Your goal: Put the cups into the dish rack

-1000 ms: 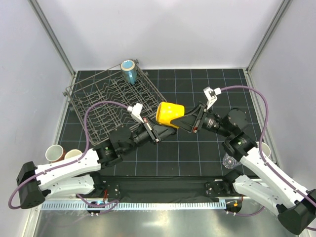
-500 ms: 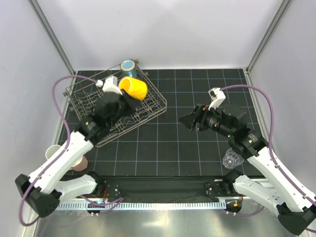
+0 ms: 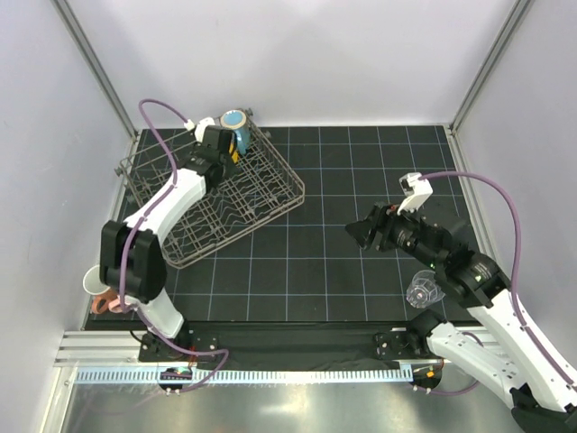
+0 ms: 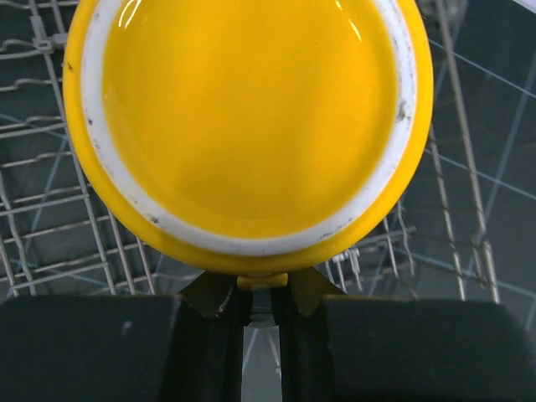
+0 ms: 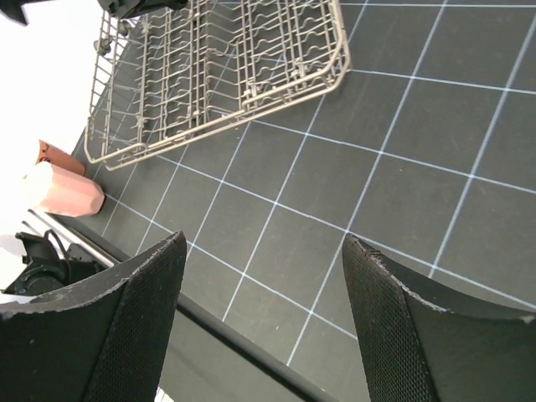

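Next, my left gripper turns and brings the yellow cup (image 4: 251,117) down onto the wires beside the light blue cup for release, since the rack slants beneath it.
In the left wrist view the yellow cup (image 4: 251,117) fills the frame, bottom towards the camera. My left gripper (image 4: 261,293) is shut on its small handle above the wires of the dish rack (image 4: 50,234). Seen from above, the left gripper (image 3: 225,150) is at the back of the dish rack (image 3: 261,198), right beside the light blue cup (image 3: 236,124) standing in the rack's far corner. The arm hides most of the yellow cup there. My right gripper (image 3: 357,233) is open and holds nothing, over the mat to the right of the rack. A clear tumbler (image 3: 422,290) stands under the right arm.
Two salmon-pink cups (image 3: 97,283) sit at the mat's left edge near the left arm's base. Two pink cups show in the right wrist view beyond the dish rack (image 5: 218,75). Grey walls enclose the black gridded mat (image 3: 325,271).
The right gripper let go of the yellow cup, opened and drew back to the right. The left arm swung the cup from mid-table to the rack's back, beside the light blue cup.
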Motion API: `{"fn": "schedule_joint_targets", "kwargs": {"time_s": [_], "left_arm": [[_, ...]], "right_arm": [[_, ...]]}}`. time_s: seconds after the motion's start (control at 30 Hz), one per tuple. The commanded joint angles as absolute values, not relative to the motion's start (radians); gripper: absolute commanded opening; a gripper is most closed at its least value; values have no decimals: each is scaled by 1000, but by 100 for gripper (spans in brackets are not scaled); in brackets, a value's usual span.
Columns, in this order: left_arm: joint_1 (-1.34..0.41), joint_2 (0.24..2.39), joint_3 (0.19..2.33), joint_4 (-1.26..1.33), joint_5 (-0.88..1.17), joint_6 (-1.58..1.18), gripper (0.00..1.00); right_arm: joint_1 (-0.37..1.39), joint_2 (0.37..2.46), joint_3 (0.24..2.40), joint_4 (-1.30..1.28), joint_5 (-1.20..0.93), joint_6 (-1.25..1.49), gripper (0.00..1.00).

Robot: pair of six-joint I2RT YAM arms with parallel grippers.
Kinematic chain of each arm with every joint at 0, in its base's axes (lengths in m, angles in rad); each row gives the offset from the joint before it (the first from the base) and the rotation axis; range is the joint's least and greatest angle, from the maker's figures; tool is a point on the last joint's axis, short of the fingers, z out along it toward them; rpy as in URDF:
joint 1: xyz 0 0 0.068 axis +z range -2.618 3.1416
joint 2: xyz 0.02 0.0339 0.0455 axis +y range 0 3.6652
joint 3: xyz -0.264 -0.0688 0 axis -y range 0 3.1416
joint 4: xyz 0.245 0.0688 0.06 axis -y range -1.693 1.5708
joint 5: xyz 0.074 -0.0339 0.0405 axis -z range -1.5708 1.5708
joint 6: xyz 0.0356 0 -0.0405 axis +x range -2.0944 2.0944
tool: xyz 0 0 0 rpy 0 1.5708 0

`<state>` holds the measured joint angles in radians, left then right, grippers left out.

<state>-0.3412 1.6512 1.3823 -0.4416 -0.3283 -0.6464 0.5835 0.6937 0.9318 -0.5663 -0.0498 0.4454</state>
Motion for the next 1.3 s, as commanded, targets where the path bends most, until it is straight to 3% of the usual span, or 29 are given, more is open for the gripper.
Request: {"fn": "schedule_joint_targets", "kwargs": {"time_s": [0.0, 0.37, 0.77, 1.27], "left_arm": [[-319, 1684, 1520, -380, -455, -670, 0], [-316, 1933, 1637, -370, -529, -765, 0], [-302, 2065, 1681, -342, -578, -802, 0], [-244, 2190, 1790, -318, -469, -805, 0]], "right_arm": [[586, 649, 933, -604, -5, 425, 76], [586, 606, 914, -621, -5, 460, 76], [586, 558, 885, -646, 28, 506, 76], [587, 580, 882, -653, 40, 522, 76]]}}
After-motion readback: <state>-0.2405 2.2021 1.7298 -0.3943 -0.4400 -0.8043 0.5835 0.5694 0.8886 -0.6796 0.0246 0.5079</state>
